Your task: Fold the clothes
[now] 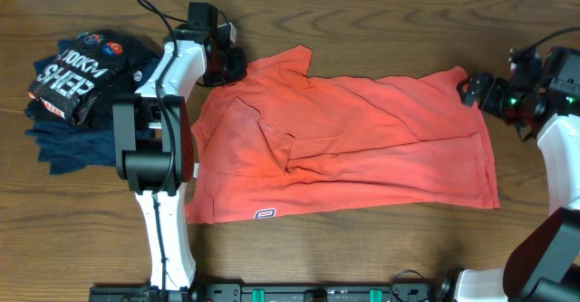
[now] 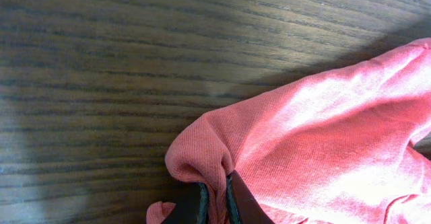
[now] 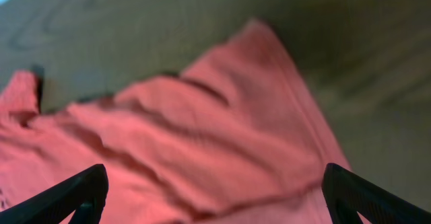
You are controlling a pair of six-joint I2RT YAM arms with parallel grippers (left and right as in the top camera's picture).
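My right gripper moves outward and down onto the shirt's loose far corner (image 1: 459,73) (image 3: 258,41) next, since that corner lies below it and outward of its open fingers.
The clothes, a coral-red T-shirt (image 1: 353,143), lie spread across the middle of the wooden table, with a small white hem patch (image 1: 265,215) near the front left. My left gripper (image 1: 228,66) is at the shirt's back left corner, shut on a pinched fold of the red fabric (image 2: 217,173). My right gripper (image 1: 471,89) hovers at the shirt's back right corner, open. Its dark fingers (image 3: 71,194) stand wide apart over the cloth (image 3: 202,136), holding nothing.
A black shirt with white and red print (image 1: 77,75) lies on a pile of navy blue garments (image 1: 68,139) at the left side of the table. Bare wood (image 1: 381,30) runs along the back edge behind the shirt.
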